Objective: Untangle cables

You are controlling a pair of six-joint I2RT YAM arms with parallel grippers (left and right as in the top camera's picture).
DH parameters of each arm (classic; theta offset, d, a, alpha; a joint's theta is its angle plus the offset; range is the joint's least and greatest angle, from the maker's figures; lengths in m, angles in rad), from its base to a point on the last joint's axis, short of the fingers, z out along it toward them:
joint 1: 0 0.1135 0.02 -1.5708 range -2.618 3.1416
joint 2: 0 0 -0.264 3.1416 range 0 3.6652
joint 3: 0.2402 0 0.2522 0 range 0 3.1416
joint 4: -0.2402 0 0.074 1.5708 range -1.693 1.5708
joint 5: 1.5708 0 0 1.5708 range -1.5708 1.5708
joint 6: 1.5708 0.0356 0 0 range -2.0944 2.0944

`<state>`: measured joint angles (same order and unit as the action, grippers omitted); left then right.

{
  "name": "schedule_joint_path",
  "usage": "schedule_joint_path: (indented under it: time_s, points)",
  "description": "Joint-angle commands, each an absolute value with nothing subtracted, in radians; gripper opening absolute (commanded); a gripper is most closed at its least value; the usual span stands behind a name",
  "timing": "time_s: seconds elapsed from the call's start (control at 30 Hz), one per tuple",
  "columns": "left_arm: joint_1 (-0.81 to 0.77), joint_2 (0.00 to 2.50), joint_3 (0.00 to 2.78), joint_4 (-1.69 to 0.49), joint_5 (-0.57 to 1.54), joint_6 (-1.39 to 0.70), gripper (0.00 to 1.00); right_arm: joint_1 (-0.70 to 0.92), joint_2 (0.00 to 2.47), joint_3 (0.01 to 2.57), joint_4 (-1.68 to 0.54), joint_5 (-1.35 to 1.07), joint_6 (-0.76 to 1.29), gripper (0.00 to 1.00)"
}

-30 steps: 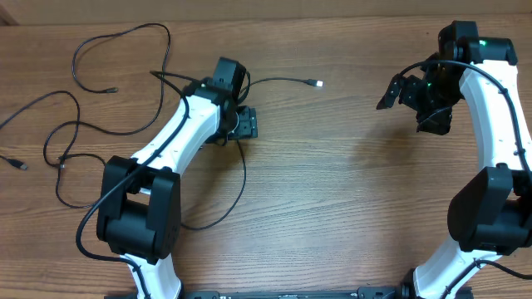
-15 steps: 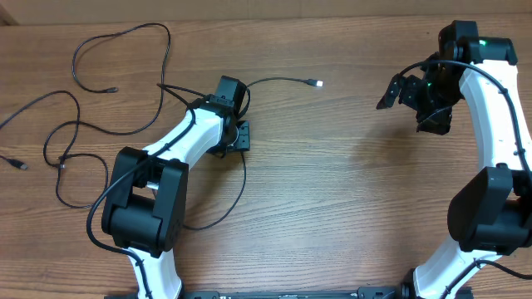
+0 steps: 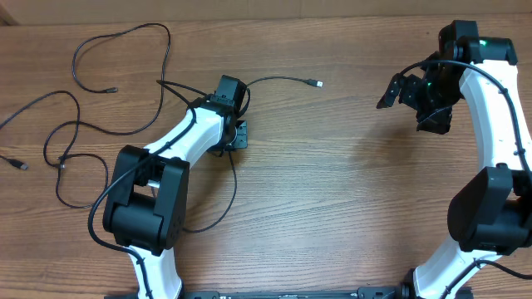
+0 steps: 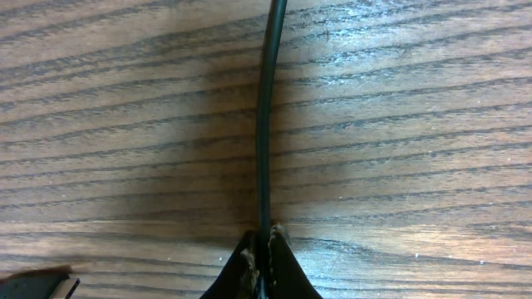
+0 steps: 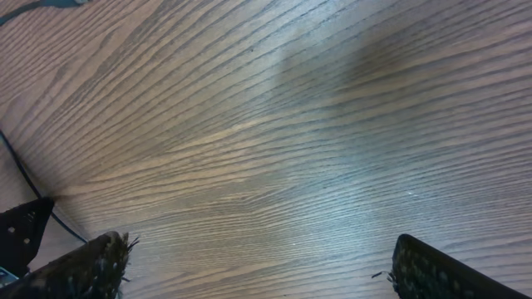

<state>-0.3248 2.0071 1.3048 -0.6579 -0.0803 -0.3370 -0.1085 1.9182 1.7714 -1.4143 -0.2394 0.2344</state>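
The cable goes up and to the left in the overhead view next with my left gripper, past the loose loops, for release, since cables still cross there.
Thin black cables (image 3: 79, 124) lie in loose loops over the left of the wooden table. One cable (image 3: 232, 187) runs from a metal-tipped plug (image 3: 314, 83) past my left gripper (image 3: 237, 137) and curves down toward the left arm's base. In the left wrist view this cable (image 4: 264, 124) runs straight up the picture, with my left gripper (image 4: 262, 241) shut on it low over the wood. My right gripper (image 3: 397, 90) hovers at the far right, well away from the cables. Its fingers (image 5: 91, 266) stand wide apart with nothing between them.
Small plug ends (image 3: 112, 89) lie among the loops at the left, one more (image 3: 21, 164) near the table's left edge. The table's back edge (image 3: 266, 18) runs along the top. Both arm bases stand at the front edge.
My left gripper has closed onto the cable after shifting slightly left. The cable's lower loop has swung a little to the left. The right arm has not moved.
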Motion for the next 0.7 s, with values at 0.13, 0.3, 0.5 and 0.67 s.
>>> schedule_joint_path:
  time_s: [0.13, 0.3, 0.5, 0.67]
  points:
    - [-0.311, 1.999, 1.412, -0.758, -0.078, -0.317, 0.04, -0.105, 1.925, 1.773, -1.412, -0.247, 0.227, 1.0]
    - [-0.271, 1.891, 1.658, -0.891, -0.079, -0.305, 0.04, -0.105, 1.925, 1.773, -1.412, -0.247, 0.227, 1.0]
    - [-0.14, 1.775, 2.048, -1.065, -0.09, -0.258, 0.04, -0.105, 1.925, 1.773, -1.412, -0.247, 0.227, 1.0]
    - [0.027, 1.694, 2.23, -1.147, -0.089, -0.258, 0.04, -0.105, 1.925, 1.773, -1.412, -0.247, 0.227, 1.0]
